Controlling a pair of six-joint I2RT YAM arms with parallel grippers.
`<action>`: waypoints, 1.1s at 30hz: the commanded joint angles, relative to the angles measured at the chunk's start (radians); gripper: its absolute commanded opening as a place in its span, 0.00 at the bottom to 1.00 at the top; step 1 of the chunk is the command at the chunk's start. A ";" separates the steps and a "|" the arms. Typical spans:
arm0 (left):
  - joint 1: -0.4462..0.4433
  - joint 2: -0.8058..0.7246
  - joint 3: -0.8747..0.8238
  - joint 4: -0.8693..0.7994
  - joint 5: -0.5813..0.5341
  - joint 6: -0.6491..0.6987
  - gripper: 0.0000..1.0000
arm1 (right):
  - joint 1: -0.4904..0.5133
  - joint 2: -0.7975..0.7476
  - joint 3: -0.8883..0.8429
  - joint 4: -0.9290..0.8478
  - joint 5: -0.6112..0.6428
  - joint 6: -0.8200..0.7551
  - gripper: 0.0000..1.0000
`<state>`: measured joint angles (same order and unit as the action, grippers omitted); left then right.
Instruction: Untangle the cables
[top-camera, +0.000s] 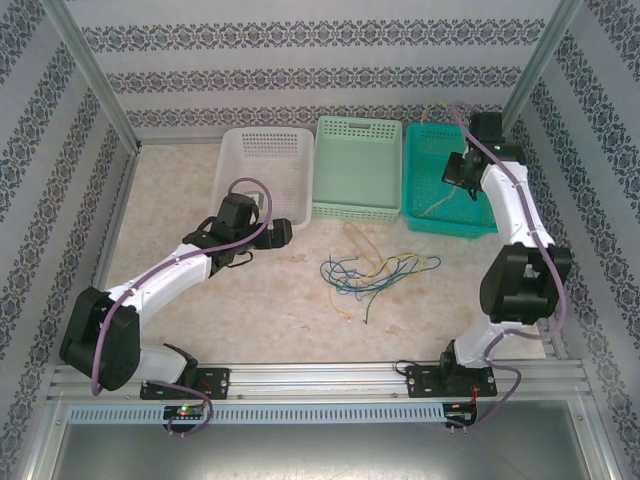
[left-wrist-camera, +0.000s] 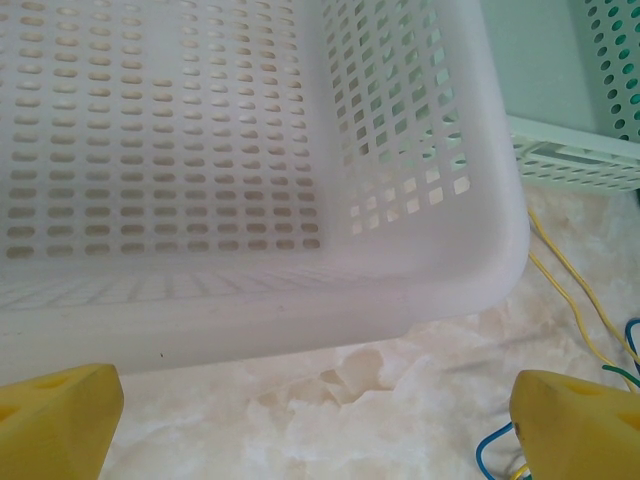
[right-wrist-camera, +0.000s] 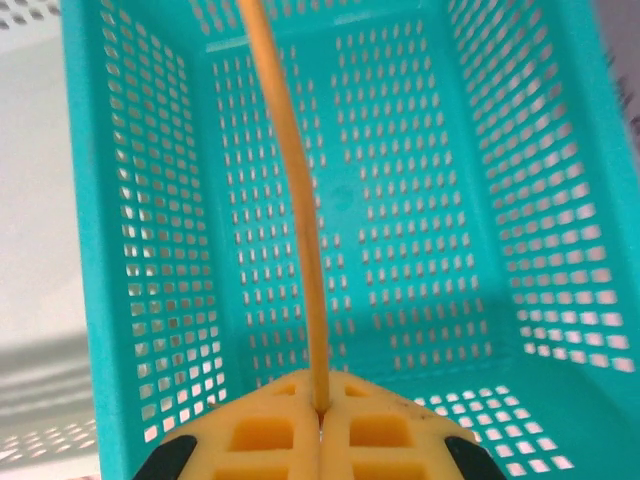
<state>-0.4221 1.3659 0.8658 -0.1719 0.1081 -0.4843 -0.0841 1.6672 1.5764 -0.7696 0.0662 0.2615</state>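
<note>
My right gripper moves down into the teal basket (top-camera: 440, 225) next and releases the yellow cable over its perforated bottom, since that bottom lies open below the closed fingers.
A loose tangle of thin yellow, green and blue cables (top-camera: 370, 270) lies on the marbled table in front of the baskets. My right gripper (top-camera: 462, 170) hovers over the teal basket (top-camera: 440, 225), shut on one yellow cable. In the right wrist view that yellow cable (right-wrist-camera: 300, 200) rises straight out from between the closed pads of the right gripper (right-wrist-camera: 322, 410). My left gripper (top-camera: 280, 232) sits at the white basket's near right corner, open with nothing in it. Its yellow fingertips (left-wrist-camera: 60, 415) stand far apart, with yellow strands (left-wrist-camera: 565, 290) and a blue strand (left-wrist-camera: 490, 450) lying to the right.
Three perforated baskets stand in a row at the back: white (top-camera: 228, 170), pale green (top-camera: 357, 210) and teal. The white basket's rim (left-wrist-camera: 300, 300) is just ahead of the left fingers. Patterned walls and metal posts enclose the table.
</note>
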 joint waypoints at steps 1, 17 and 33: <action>0.016 -0.018 -0.024 0.012 0.018 -0.025 1.00 | 0.025 -0.104 -0.070 0.127 0.147 -0.054 0.00; 0.017 -0.021 -0.028 0.017 0.030 -0.032 1.00 | 0.019 -0.125 -0.129 0.120 0.369 -0.098 0.00; 0.017 -0.022 -0.030 0.004 0.031 -0.034 1.00 | -0.031 0.057 -0.071 -0.022 0.243 -0.083 0.00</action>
<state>-0.4168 1.3636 0.8463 -0.1654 0.1307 -0.5068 -0.0994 1.7401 1.5093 -0.7422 0.3298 0.1791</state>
